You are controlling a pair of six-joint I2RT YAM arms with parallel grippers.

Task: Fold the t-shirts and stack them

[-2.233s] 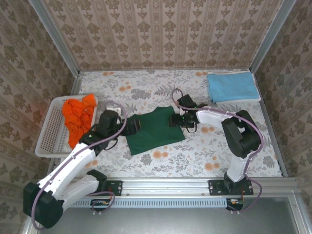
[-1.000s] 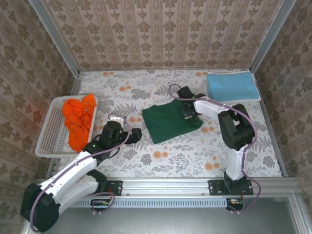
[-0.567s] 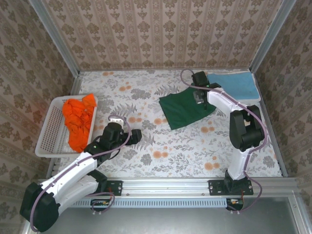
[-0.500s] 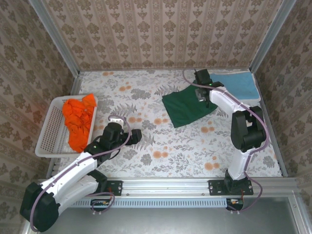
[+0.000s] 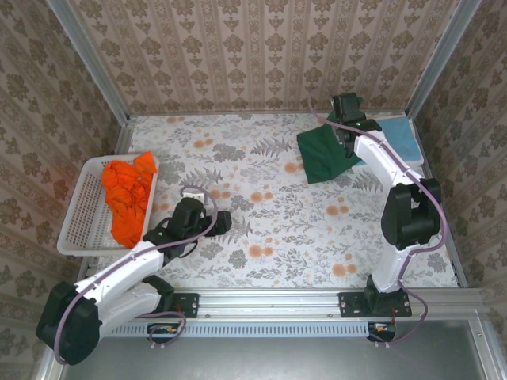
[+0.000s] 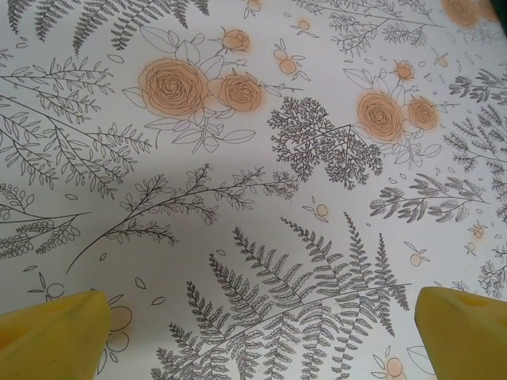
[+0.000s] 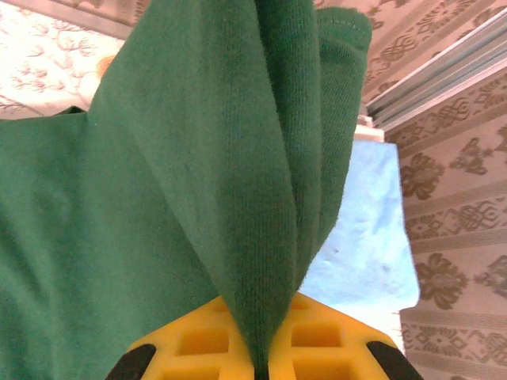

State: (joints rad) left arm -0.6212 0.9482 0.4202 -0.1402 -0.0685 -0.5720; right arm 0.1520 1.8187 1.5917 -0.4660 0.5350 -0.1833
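Observation:
My right gripper should next carry its fold of the green t-shirt across the light blue t-shirt to its edge by the bar (image 5: pixel 413 139) (image 7: pixel 401 218), then lower and release it, as the light blue t-shirt is already folded.
My right gripper (image 5: pixel 347 136) is shut on a fold of the dark green t-shirt (image 5: pixel 323 156), holding it up at the back right of the table. In the right wrist view the green cloth (image 7: pixel 198 158) is pinched between the yellow fingers (image 7: pixel 198 348). The folded light blue t-shirt (image 5: pixel 402 138) lies just right of it, and shows behind the green cloth (image 7: pixel 360 237). Bright orange t-shirts (image 5: pixel 127 194) are piled in the white basket (image 5: pixel 79 222) at the left. My left gripper (image 5: pixel 223 219) hovers open over bare tablecloth, its yellow fingertips (image 6: pixel 49 332) wide apart with nothing between them.
The floral tablecloth (image 5: pixel 277 229) covers the table. Aluminium rails and papered walls close in the back and both sides; the right rail (image 5: pixel 440 206) runs close to the blue shirt. The basket stands against the left edge.
The right arm has carried the green t-shirt from the middle of the table up to the back right, beside the blue one. The left arm let go earlier and has since come down a little.

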